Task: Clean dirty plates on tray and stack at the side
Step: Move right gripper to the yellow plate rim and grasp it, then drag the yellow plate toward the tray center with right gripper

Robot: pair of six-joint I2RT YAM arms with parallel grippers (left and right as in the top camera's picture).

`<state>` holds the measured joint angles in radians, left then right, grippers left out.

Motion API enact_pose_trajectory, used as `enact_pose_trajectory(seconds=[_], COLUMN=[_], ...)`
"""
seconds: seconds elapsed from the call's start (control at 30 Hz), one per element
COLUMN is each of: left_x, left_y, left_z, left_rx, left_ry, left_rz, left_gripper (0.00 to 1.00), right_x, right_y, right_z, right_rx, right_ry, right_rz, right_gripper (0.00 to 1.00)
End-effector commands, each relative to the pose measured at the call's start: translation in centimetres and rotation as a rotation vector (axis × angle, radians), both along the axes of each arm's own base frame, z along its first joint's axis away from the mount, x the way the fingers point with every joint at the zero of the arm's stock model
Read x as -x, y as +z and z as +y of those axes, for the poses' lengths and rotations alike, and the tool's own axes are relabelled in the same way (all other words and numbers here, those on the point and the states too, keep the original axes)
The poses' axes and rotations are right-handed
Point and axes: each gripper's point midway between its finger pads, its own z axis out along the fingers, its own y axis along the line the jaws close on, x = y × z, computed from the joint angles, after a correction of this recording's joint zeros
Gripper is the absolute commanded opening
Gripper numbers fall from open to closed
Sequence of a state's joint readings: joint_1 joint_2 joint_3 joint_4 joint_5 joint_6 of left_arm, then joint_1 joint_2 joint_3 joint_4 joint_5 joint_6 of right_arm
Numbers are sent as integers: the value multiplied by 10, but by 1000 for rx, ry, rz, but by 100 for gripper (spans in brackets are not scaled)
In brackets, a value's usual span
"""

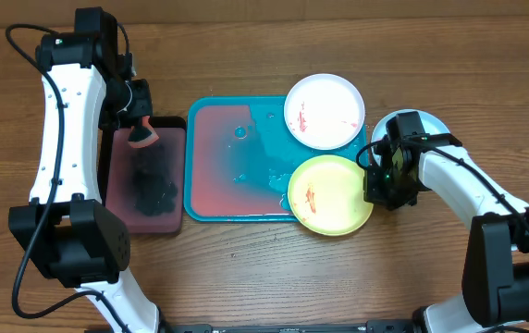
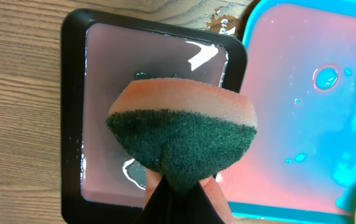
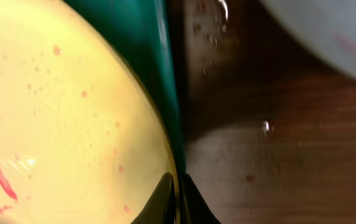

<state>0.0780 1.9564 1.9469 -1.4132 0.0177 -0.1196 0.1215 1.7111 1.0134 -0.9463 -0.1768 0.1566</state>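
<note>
My right gripper will next carry the smeared yellow-green plate to the left in the overhead view, over the tray's pink area, because the plate is far from the sponge (image 2: 181,127).
The teal tray (image 1: 218,208) lies mid-table with a pinkish wet sheen; it also shows in the left wrist view (image 2: 302,93). The white plate (image 1: 325,111) with red smears rests on its far right corner. The yellow-green plate (image 1: 331,194) with a red smear is held over its near right corner. The light blue plate (image 1: 431,122) sits on the table to the right, mostly hidden by my right arm. My right gripper (image 1: 375,180) is shut on the yellow-green plate's right rim (image 3: 177,180). My left gripper (image 1: 141,129) is shut on a sponge (image 2: 181,127), pink with a green scouring face, above the black tray.
A small black tray (image 1: 149,180) with pinkish liquid stands left of the teal tray; it also shows in the left wrist view (image 2: 72,112). Bare wooden table (image 1: 264,268) lies in front and behind.
</note>
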Motion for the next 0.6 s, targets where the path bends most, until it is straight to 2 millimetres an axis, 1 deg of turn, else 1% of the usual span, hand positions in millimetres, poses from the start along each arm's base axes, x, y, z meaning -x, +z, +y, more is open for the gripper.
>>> enact_pose_trajectory(seconds=[0.0,0.1,0.17,0.2,0.23,0.3,0.37,0.43,0.57], left_x=[-1,-2,-2,-2,-2,-2,-3,-3,-6], left_y=[5,5,5,5,5,5,5,5,4], left_z=[-3,-3,-3,-3,-3,-3,-3,-3,-2], left_rx=[-3,-3,-3,-3,-3,-1,-1,0,2], left_ry=[-25,-25,-25,-22,-20,-14,-13,-6,9], left_rz=[-17,-20,-21,-21,-21,-21,-23,-25,-35], left_gripper=[4,4,4,4,4,4,4,4,4], right_x=[-7,-17,-29,-35,-42,-57,-70,-80,-88], right_y=[20,43,57,62,67,72,71,67,48], right_z=[12,40,67,78,95,119,139,155,181], right_rx=[-8,-61,-82,-96,-116,-131,-142,-152,-183], right_ry=[13,16,15,8,-1,-80,-156,-194,-186], right_rz=[-24,-68,-121,-149,-191,-266,-324,-365,-379], right_gripper=[4,4,4,4,4,4,4,4,4])
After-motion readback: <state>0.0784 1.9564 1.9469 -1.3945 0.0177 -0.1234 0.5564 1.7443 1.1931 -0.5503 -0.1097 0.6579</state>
